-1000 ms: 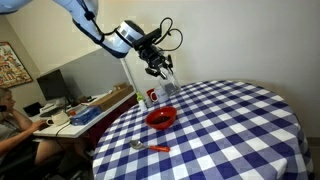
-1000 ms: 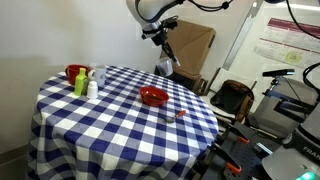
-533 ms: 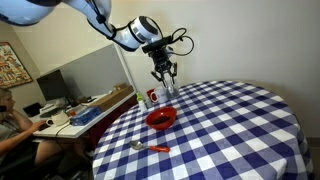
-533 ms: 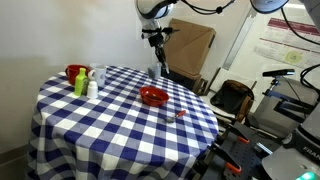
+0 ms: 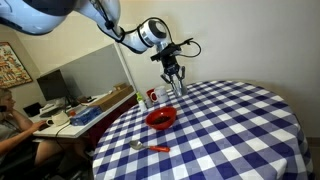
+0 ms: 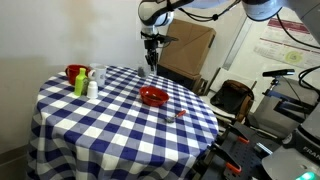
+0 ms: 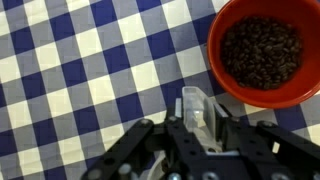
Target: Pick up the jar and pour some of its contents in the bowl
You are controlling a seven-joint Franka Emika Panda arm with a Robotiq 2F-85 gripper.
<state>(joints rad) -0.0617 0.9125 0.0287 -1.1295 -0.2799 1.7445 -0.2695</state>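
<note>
My gripper is to go down toward open cloth (image 7: pixel 152 92) away from the red bowl, because there are beans in that bowl.
My gripper (image 7: pixel 196 118) is shut on the small clear jar (image 7: pixel 192 102), which sits between the fingers above the checked cloth. The red bowl (image 7: pixel 214 55) lies just beyond the jar at the upper right of the wrist view and holds dark brown beans. In both exterior views the gripper (image 5: pixel 175 88) (image 6: pixel 151 64) points straight down, held above the table behind the bowl (image 5: pixel 161 119) (image 6: pixel 153 96). The jar is hard to make out in the exterior views.
The round table has a blue-and-white checked cloth (image 5: pixel 230 125). An orange-handled spoon (image 5: pixel 150 147) lies near the front edge. A red mug (image 6: pixel 75 72), a green bottle (image 6: pixel 80 84) and a small white bottle (image 6: pixel 92 88) stand at the far side. A desk with clutter (image 5: pixel 75 112) stands beside the table.
The arm has swung the gripper, with the jar in it, sideways along the table's far edge, and the wrist has turned from tilted to pointing straight down.
</note>
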